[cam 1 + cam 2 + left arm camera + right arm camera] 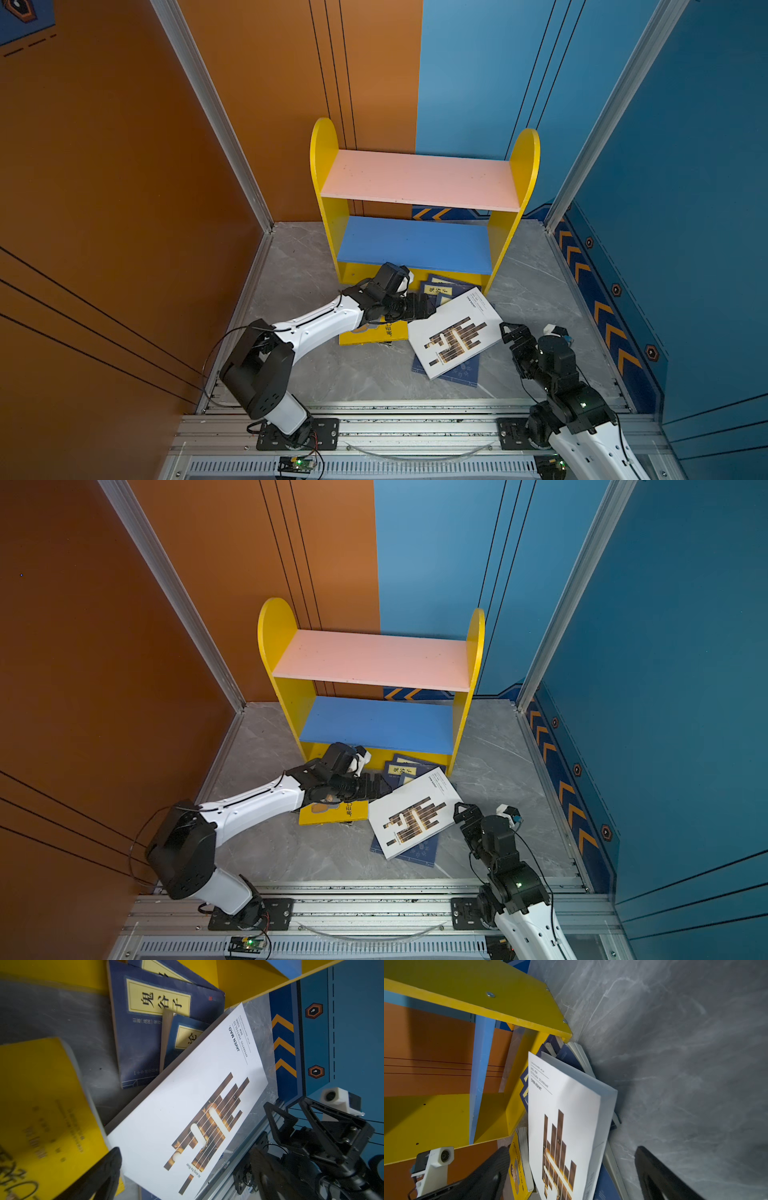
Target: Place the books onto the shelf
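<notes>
The white book's near long edge lies just ahead of my right gripper's fingers, raised on navy books. The gripper slides toward the heap and over that edge next.
The books lie in a loose heap on the floor in front of the shelf. On top is a large white book with dark bars. It partly covers navy books and another navy book. A yellow book lies to its left. My left gripper hangs open over the white book's left edge. My right gripper stands open above that book's right edge.
Grey marble floor surrounds the heap. Orange wall panels close the left side and blue panels the right. An aluminium rail carrying both arm bases runs along the front.
</notes>
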You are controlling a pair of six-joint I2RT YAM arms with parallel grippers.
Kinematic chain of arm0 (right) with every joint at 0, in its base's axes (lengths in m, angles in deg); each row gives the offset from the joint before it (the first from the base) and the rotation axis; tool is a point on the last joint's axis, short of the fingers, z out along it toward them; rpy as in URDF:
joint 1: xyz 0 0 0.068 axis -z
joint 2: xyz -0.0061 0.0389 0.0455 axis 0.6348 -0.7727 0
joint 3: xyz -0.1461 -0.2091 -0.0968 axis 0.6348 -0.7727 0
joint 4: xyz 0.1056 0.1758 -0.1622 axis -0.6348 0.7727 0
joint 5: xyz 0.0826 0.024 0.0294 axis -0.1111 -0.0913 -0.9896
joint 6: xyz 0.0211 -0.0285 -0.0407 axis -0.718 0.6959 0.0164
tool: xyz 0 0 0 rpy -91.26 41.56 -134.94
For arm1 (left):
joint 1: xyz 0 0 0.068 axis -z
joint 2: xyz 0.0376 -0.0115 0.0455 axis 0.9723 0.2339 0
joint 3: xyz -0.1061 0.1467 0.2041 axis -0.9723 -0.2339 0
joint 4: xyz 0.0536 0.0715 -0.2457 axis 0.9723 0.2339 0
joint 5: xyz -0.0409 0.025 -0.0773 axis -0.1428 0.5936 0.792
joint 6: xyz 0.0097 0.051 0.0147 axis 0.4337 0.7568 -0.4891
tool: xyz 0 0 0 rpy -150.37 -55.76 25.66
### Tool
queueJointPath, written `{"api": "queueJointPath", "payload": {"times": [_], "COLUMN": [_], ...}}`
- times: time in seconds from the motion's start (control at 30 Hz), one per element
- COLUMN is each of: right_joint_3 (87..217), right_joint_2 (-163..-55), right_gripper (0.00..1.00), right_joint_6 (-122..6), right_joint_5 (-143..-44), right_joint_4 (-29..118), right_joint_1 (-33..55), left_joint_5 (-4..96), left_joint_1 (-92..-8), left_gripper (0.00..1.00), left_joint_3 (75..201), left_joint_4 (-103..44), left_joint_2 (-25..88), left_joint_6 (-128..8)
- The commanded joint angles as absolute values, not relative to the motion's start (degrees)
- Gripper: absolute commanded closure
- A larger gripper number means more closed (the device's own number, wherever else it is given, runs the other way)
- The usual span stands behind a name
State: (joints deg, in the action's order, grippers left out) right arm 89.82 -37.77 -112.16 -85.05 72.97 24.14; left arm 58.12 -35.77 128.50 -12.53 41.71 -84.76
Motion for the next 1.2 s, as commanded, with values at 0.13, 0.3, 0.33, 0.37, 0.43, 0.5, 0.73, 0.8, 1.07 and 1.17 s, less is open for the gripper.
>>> {"api": "queueJointPath", "payload": {"times": [0.13, 0.3, 0.33, 0.37, 0.43, 0.5, 0.73, 0.8, 1.07, 1.17], "right_joint_3": [86.5, 81.9, 81.1, 80.7, 81.5, 83.4, 86.8, 87.7, 90.5, 90.7], "right_joint_2": [-42.9, -48.4, -50.3, -52.2, -54.7, -56.1, -57.0, -55.9, -49.1, -48.5], "right_gripper": [0.07, 0.10, 0.12, 0.12, 0.15, 0.19, 0.39, 0.45, 0.68, 0.72], "right_joint_6": [-112.7, -114.5, -115.1, -115.3, -114.6, -113.3, -114.6, -115.6, -119.5, -120.3], "right_joint_5": [-93.2, -95.1, -95.5, -95.8, -95.8, -95.4, -93.8, -92.0, -87.4, -86.6], "right_joint_4": [66.6, 53.7, 50.4, 48.0, 45.8, 45.8, 46.2, 48.3, 57.3, 58.8], "right_joint_1": [25.0, 25.2, 25.0, 24.7, 23.7, 22.4, 19.9, 18.6, 16.4, 15.9], "left_joint_5": [63.1, 64.5, 64.4, 64.4, 65.2, 66.1, 67.8, 67.8, 69.2, 69.4], "left_joint_1": [-34.7, -34.7, -34.8, -34.8, -34.9, -35.0, -35.5, -35.5, -37.2, -38.2], "left_gripper": [0.02, 0.02, 0.02, 0.02, 0.02, 0.02, 0.02, 0.02, 0.02, 0.02], "left_joint_3": [129.9, 131.1, 131.2, 131.3, 131.4, 131.6, 133.3, 133.4, 132.9, 132.7], "left_joint_4": [-18.7, -20.4, -20.5, -20.9, -21.6, -22.4, -21.7, -21.7, -23.7, -24.0], "left_joint_2": [49.3, 52.5, 52.8, 53.3, 54.2, 55.2, 56.4, 56.0, 52.8, 50.3], "left_joint_6": [-88.5, -89.3, -89.3, -89.3, -89.8, -90.2, -89.4, -89.3, -91.0, -91.5]}}
